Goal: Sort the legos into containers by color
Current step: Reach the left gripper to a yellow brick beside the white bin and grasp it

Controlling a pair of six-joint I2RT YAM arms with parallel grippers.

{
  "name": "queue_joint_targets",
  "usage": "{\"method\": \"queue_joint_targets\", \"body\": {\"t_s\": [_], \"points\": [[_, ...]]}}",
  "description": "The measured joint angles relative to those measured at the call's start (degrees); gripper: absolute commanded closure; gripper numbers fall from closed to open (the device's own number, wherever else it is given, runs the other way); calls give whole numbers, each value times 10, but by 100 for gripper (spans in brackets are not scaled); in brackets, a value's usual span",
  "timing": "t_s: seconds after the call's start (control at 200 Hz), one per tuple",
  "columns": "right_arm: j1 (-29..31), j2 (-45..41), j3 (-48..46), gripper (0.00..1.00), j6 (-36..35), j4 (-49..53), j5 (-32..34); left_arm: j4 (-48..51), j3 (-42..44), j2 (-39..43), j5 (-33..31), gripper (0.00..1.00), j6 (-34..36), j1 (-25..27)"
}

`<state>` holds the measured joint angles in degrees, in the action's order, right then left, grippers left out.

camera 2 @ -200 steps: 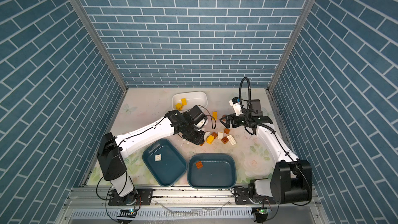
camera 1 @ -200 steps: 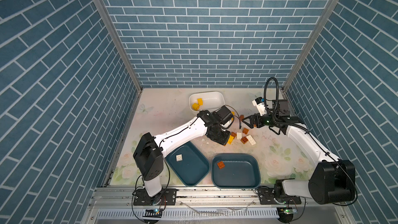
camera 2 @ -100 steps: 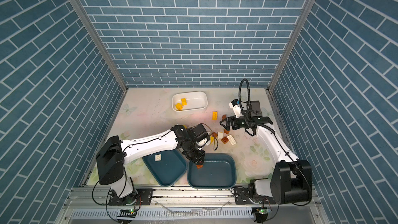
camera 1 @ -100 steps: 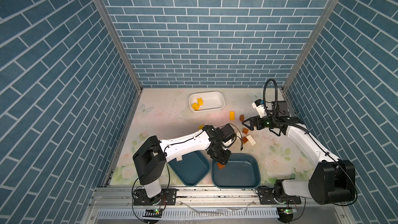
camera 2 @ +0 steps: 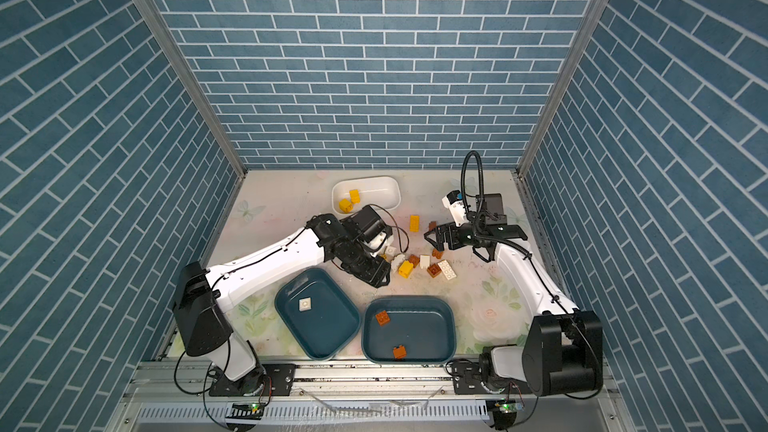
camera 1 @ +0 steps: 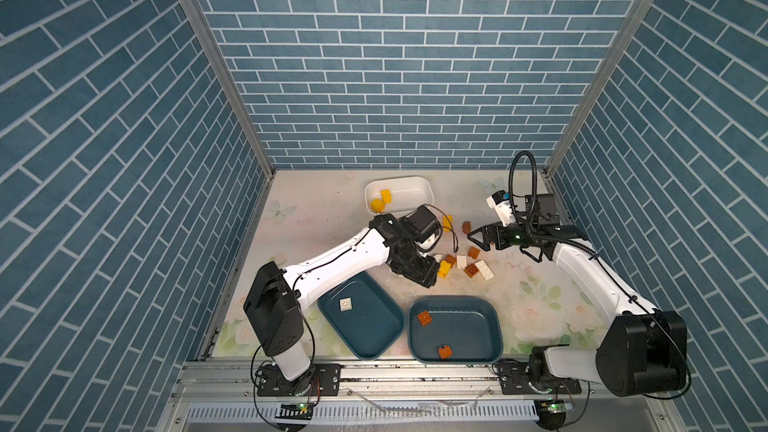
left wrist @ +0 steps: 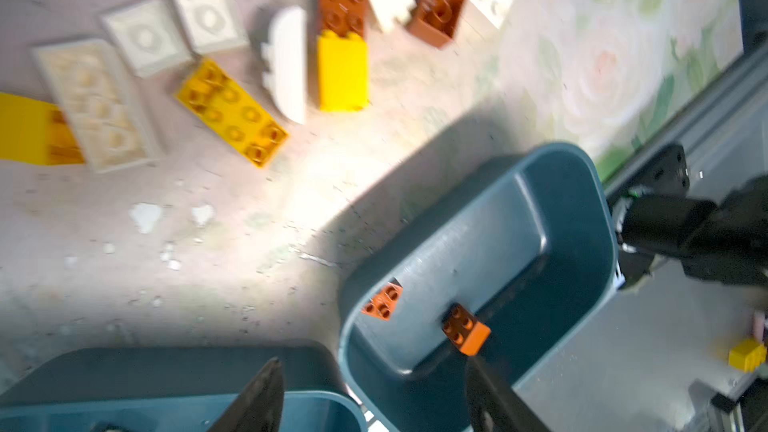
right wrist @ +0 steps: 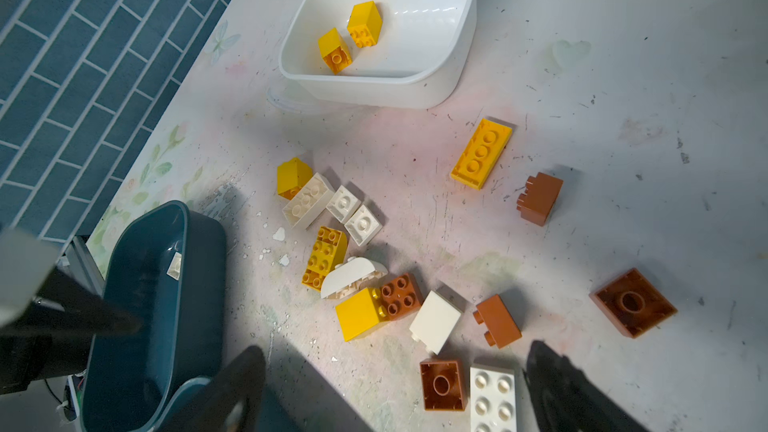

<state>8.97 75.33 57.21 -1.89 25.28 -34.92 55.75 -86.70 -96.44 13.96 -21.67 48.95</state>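
Note:
My left gripper moves outward and down onto the yellow brick at the pile's end next, since its free side sticks out past the neighboring white brick.
My left gripper hangs open by the near edge of the loose legos, with nothing between its fingers. Just below it in the left wrist view, an orange brick lies in the right teal tub with another orange brick. The left teal tub holds one white brick. The white tub holds two yellow bricks. My right gripper is open above the pile, over an upturned brown brick and a long white brick.
Yellow, white and brown bricks lie scattered between the tubs; a long yellow brick and a brown brick sit apart, nearer the white tub. Small white crumbs dot the mat. The metal rail runs along the front.
My left gripper carried an orange brick from the pile to the right teal tub, opened and let it drop in, then drew back toward the pile. The right arm barely moved.

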Motion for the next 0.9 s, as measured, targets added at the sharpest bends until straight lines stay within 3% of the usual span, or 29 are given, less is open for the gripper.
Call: {"method": "queue_joint_targets", "body": {"t_s": [0.265,0.555,0.74,0.9], "points": [[0,5,19,3,2,-20,0,-47,-17,-33,-98,28,-176,-95],[6,16,19,3,17,-38,-12,-65,-19,-103,-198,29,-404,-110],[16,19,18,3,21,-50,-18,-63,-24,-157,-231,31,-482,-115],[17,19,11,3,22,-55,-19,-65,-33,-189,-240,34,-502,-124]]}}
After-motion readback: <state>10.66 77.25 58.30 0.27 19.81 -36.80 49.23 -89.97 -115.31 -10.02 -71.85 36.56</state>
